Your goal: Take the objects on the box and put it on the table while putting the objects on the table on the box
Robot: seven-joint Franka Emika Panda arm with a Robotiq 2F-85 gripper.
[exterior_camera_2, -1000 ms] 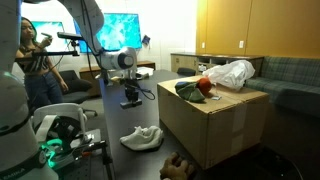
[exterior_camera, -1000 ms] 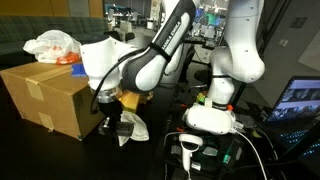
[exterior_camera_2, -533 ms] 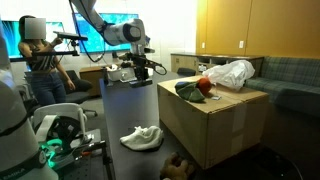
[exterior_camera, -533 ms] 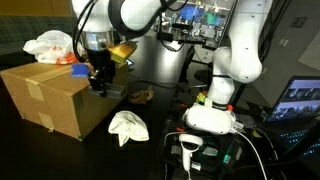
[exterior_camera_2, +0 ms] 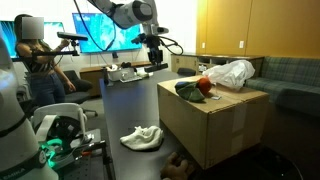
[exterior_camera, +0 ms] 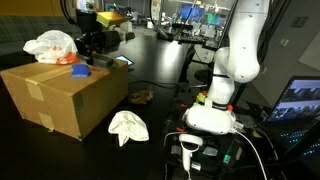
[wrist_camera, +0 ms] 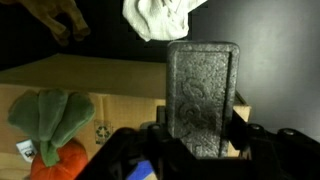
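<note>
The block point(wrist_camera: 203, 90) goes outward past the blue thing and down onto the bare box top beside the white bag next. My gripper releases it there, since that patch is empty.
My gripper point(wrist_camera: 203, 140) is shut on a dark grey textured foam block point(wrist_camera: 203, 90), held upright. In both exterior views the gripper point(exterior_camera: 97, 45) point(exterior_camera_2: 155, 55) hangs high, by the far edge of the cardboard box point(exterior_camera: 60, 95) point(exterior_camera_2: 215, 125) point(wrist_camera: 110, 80). On the box lie a white plastic bag point(exterior_camera: 50, 44) point(exterior_camera_2: 230, 73), an orange carrot toy with green leaves point(wrist_camera: 45, 135) point(exterior_camera_2: 203, 85) and a small blue thing point(exterior_camera: 81, 70). A white cloth point(exterior_camera: 128, 125) point(exterior_camera_2: 142, 137) point(wrist_camera: 160, 17) and a brown toy point(exterior_camera: 141, 96) point(exterior_camera_2: 178, 166) lie on the dark table.
The robot's white base point(exterior_camera: 215, 115) stands beside the box, with cables, a VR headset and a hand controller in front. A laptop point(exterior_camera: 300, 100) sits at the edge. A person point(exterior_camera_2: 35, 65) stands by monitors behind the table. A sofa point(exterior_camera_2: 290, 80) is behind the box.
The arm has risen from low beside the box near the white cloth up to the box's top, carrying the dark block with it.
</note>
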